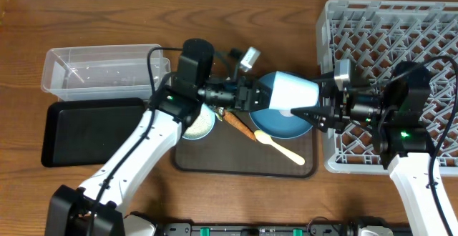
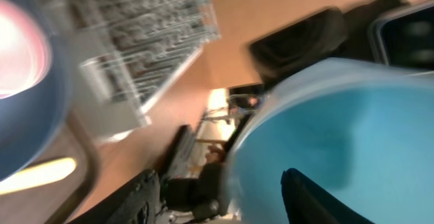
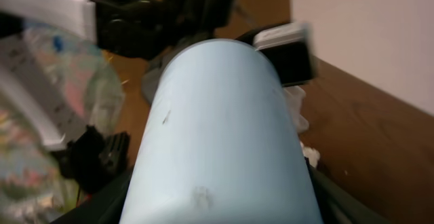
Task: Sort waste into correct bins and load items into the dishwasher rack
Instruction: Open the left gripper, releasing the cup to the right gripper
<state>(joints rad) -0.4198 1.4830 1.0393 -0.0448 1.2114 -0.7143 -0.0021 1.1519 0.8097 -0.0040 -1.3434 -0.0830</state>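
My right gripper should go right in the overhead view, over the rack's near part, tip downward and lower the cup (image 1: 292,91).
The small light blue cup (image 1: 292,91) lies on its side in the air between my two grippers, above the dark blue plate (image 1: 286,127). My right gripper (image 1: 315,113) is shut on the cup's base end, and the cup (image 3: 217,115) fills the gap between its fingers (image 3: 220,207). My left gripper (image 1: 255,96) is at the cup's mouth. In the left wrist view its fingers (image 2: 217,197) are spread, one inside the cup (image 2: 339,115) and one outside. The pale yellow spoon (image 1: 280,147) and the orange carrot piece (image 1: 240,125) lie on the brown tray (image 1: 236,166). The white bowl (image 1: 200,125) sits under my left arm.
The clear tub (image 1: 104,68) and the black tray (image 1: 86,132) are at the left. The grey dishwasher rack (image 1: 401,36) stands at the right, with my right arm over its front part. White tissue wads (image 3: 310,155) show beside the cup in the right wrist view.
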